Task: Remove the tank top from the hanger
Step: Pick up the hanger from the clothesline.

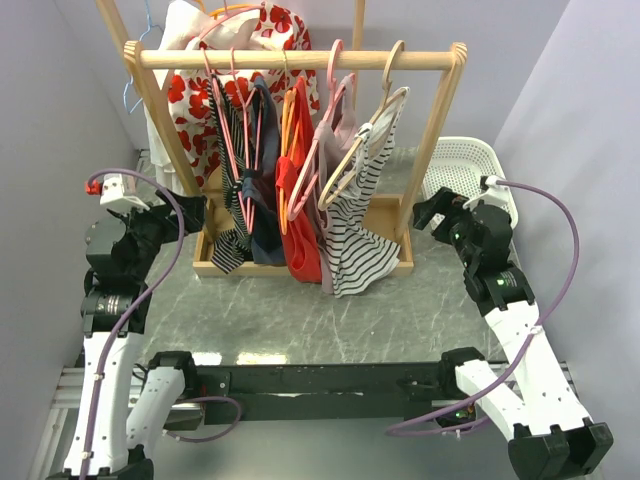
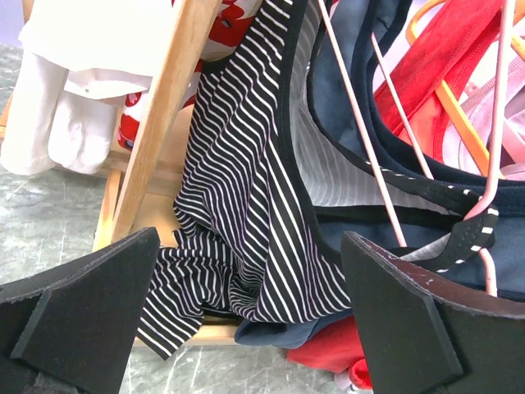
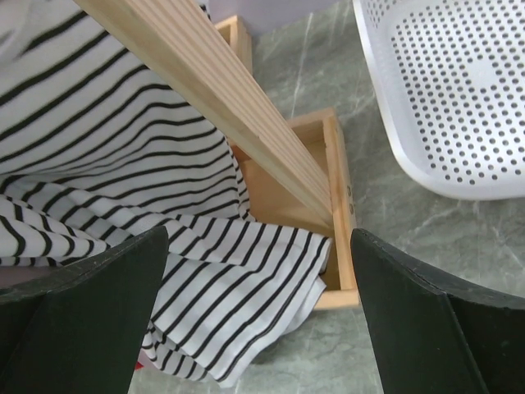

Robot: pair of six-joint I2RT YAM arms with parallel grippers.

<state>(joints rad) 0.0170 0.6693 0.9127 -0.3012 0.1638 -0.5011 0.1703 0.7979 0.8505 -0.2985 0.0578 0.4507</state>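
To the right of my left gripper in the top view, a striped strap wraps the pink hanger's near rod, so I need to tilt up, move across and close.
A wooden rack [image 1: 300, 60] carries several tops on hangers. At its right end a white tank top with black stripes [image 1: 355, 240] hangs from a pale wooden hanger [image 1: 375, 125], its hem spilling over the rack's base [image 3: 340, 213]. My right gripper [image 1: 432, 212] is open just right of the rack's right post, facing that striped cloth [image 3: 123, 164] without touching it [image 3: 259, 246]. My left gripper [image 1: 188, 212] is open at the rack's left post [image 2: 164, 107], facing a black tank top with white stripes [image 2: 246, 205] on a pink hanger [image 2: 361, 139]. Nothing sits between its jaws [image 2: 250, 246].
Navy [image 1: 262, 215] and red [image 1: 300, 235] tops hang between the striped ones. A red-flowered white garment [image 1: 195, 100] hangs behind the rack at the left. A white perforated basket [image 1: 465, 165] stands right of the rack, close behind my right gripper. The table is grey marble.
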